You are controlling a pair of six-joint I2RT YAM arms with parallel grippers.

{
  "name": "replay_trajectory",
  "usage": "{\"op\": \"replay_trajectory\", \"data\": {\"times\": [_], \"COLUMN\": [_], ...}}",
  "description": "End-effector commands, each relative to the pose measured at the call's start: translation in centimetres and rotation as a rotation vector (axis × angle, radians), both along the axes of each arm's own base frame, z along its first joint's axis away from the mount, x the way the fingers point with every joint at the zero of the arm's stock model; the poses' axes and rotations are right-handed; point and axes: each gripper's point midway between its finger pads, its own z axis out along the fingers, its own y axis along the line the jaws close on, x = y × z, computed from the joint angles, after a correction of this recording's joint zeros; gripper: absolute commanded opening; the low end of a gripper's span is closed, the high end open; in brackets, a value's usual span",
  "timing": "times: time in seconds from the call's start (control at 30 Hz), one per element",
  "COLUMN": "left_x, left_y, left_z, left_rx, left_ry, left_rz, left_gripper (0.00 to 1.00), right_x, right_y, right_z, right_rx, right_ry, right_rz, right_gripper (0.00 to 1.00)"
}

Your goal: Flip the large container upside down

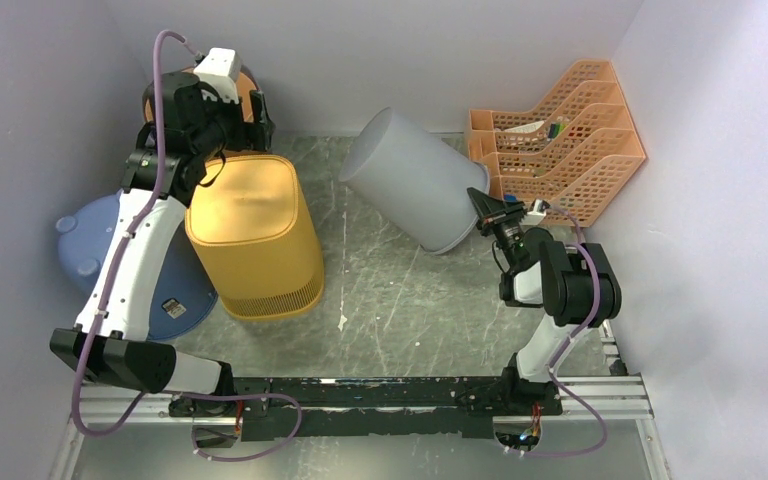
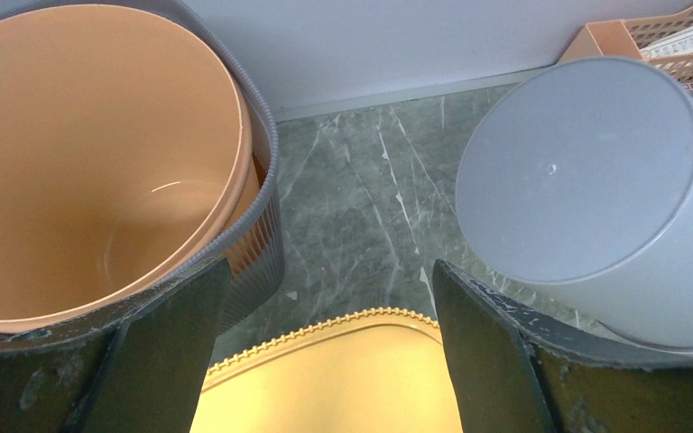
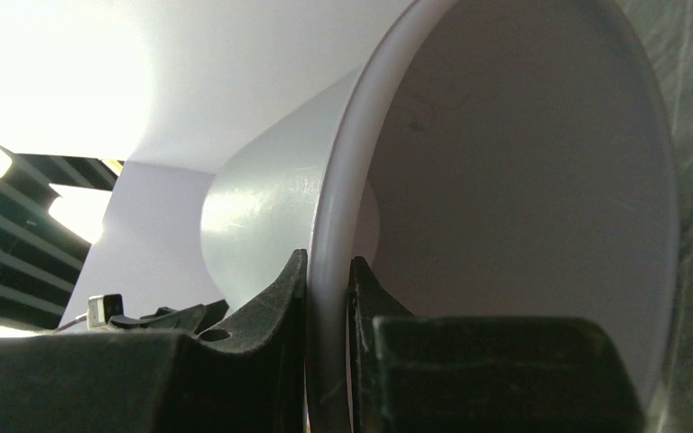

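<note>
The tilted container's raised rim goes down to the left in the top view next, and my right gripper releases it, since bare tabletop lies below on that side.
The large grey container (image 1: 415,180) is tilted on the table. Its closed base faces up and to the back left, and its open mouth faces the front right. My right gripper (image 1: 488,210) is shut on its rim. In the right wrist view the two fingers pinch the pale rim (image 3: 334,225), one outside and one inside the wall. The container also shows in the left wrist view (image 2: 586,171). My left gripper (image 1: 232,118) is open and empty. It hovers over the back edge of a yellow bin (image 1: 250,230).
The upside-down yellow bin (image 2: 325,379) stands left of centre. An orange bucket in a dark slatted basket (image 2: 99,162) is at the back left. An upside-down blue tub (image 1: 90,240) stands at the left wall. Orange file racks (image 1: 560,140) stand at the back right.
</note>
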Motion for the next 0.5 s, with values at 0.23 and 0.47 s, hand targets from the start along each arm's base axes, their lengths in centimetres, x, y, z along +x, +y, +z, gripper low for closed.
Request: {"op": "replay_trajectory", "data": {"times": [0.23, 0.47], "left_x": [1.3, 1.7], "left_y": [-1.2, -2.0], "left_z": [-1.2, -1.9], "left_rx": [0.037, 0.047], "left_ry": [-0.003, 0.012], "left_rz": [-0.005, -0.017], "left_gripper": [0.95, 0.95], "right_x": [-4.8, -3.9], "right_y": [2.7, 5.6], "right_z": [-4.6, -4.8], "right_rx": [-0.152, -0.149], "right_ry": [-0.040, -0.064], "right_rz": [0.154, 0.236], "right_gripper": [0.08, 0.08]}}
